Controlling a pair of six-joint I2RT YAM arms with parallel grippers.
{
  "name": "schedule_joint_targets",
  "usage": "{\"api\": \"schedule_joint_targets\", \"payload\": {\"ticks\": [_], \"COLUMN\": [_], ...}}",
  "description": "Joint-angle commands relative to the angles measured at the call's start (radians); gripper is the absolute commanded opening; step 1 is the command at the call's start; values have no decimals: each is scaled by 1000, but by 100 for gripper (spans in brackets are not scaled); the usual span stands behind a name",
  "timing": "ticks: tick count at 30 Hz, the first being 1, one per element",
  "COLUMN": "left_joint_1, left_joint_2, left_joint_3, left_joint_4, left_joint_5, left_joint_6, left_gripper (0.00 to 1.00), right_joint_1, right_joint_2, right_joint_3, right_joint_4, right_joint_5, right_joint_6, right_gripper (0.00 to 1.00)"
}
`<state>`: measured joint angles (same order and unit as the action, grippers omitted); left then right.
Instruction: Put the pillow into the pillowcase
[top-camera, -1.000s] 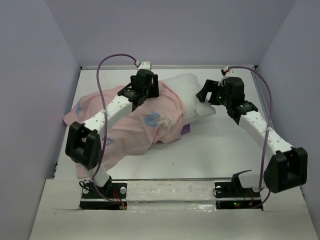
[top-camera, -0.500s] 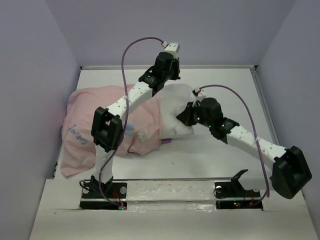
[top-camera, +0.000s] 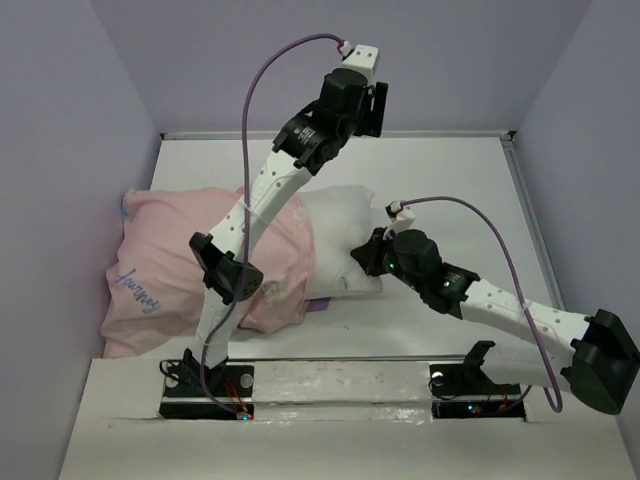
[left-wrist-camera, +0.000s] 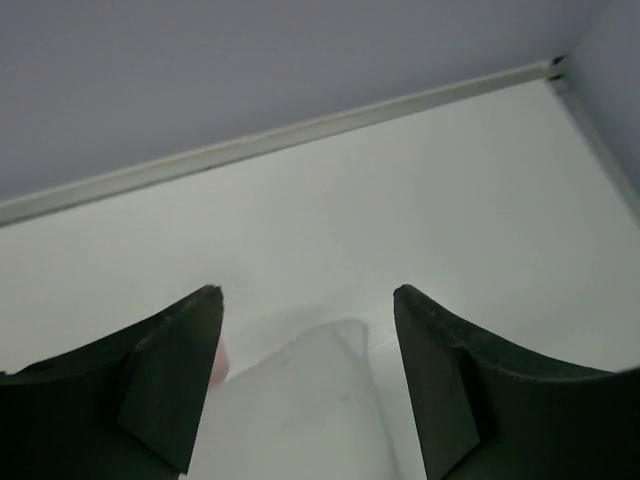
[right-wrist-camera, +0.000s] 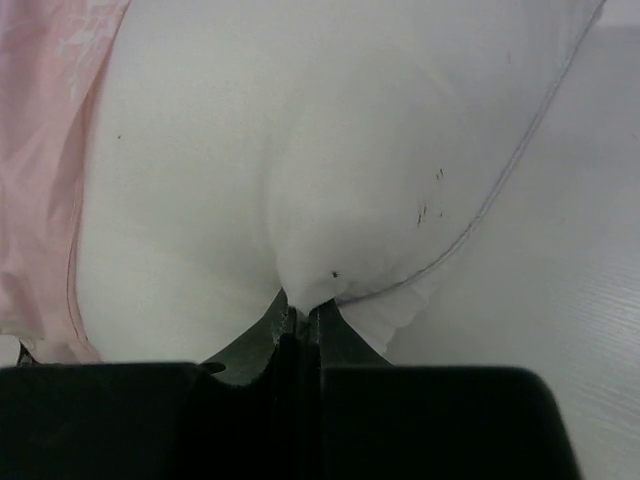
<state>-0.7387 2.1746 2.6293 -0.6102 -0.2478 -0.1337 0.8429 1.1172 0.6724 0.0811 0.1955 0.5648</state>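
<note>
My right gripper draws the pillow's end outward next, to its right in the top view, and releases it. The tabletop is clear on that side.
The white pillow (top-camera: 340, 225) lies across the middle of the table, its left part inside the pale pink pillowcase (top-camera: 190, 265), which lies spread out toward the left wall. My right gripper (top-camera: 366, 256) is low at the pillow's right end, shut on a pinch of its white fabric (right-wrist-camera: 302, 300). The wrist view shows the pillow (right-wrist-camera: 340, 150) bulging ahead of it and the pillowcase's pink hem (right-wrist-camera: 50, 150) at the left. My left gripper (top-camera: 377, 104) is raised high near the back wall, open and empty (left-wrist-camera: 305, 295). A corner of the pillow (left-wrist-camera: 300, 400) shows far below it.
Lavender walls close in the white table (top-camera: 450, 180) at the back and both sides. The left arm's purple cable (top-camera: 262, 80) loops high over the pillow. The right arm's cable (top-camera: 490, 225) arches over its forearm. A purple strip of the case (top-camera: 318, 306) shows under the pillow's front.
The left gripper let go of the pillowcase and rose up and back, opening. The right gripper shut on the pillow's end and pushed it left; pillow and case slid toward the left wall.
</note>
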Motion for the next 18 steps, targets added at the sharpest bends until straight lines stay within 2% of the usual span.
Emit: {"api": "schedule_joint_targets", "payload": {"ticks": [1, 2, 5, 6, 8, 10, 13, 14, 15, 17, 18], "left_joint_1": [4, 9, 90, 107, 140, 148, 153, 150, 150, 148, 147], "left_joint_2": [-247, -289, -383, -404, -470, -504, -519, -512, -497, -409, -325], "left_joint_3": [-390, -570, -737, -855, -989, -1034, -1080, -1100, -1124, -1088, -1056], "left_joint_4": [-166, -86, -51, -19, 15, 21, 27, 52, 110, 192, 223], "left_joint_5": [-275, -280, -148, -115, -79, -65, -62, -39, 57, 119, 212], "left_joint_6": [28, 31, -10, -12, -23, -30, -40, -38, -37, -55, -75], "left_gripper": [82, 82, 82, 87, 92, 98, 99, 99, 98, 82, 48], "right_joint_1": [-34, -77, -186, -218, -289, -301, -311, -311, -311, -311, -311], "right_joint_2": [3, -2, -3, -11, -40, -53, -54, -56, -60, -83, -92], "right_joint_3": [16, 13, 15, 15, 24, 39, 72, 73, 69, 46, 32], "right_joint_4": [17, 17, 17, 17, 13, 5, -14, -15, -15, 5, 17], "right_joint_5": [128, 131, 92, 66, 56, 56, 52, 45, 29, -20, -46], "right_joint_6": [-40, -40, -36, -34, -49, -68, -88, -85, -80, -69, -68], "right_gripper": [0, 0, 0, 0, 0, 0, 0, 0, 0, 0, 0]}}
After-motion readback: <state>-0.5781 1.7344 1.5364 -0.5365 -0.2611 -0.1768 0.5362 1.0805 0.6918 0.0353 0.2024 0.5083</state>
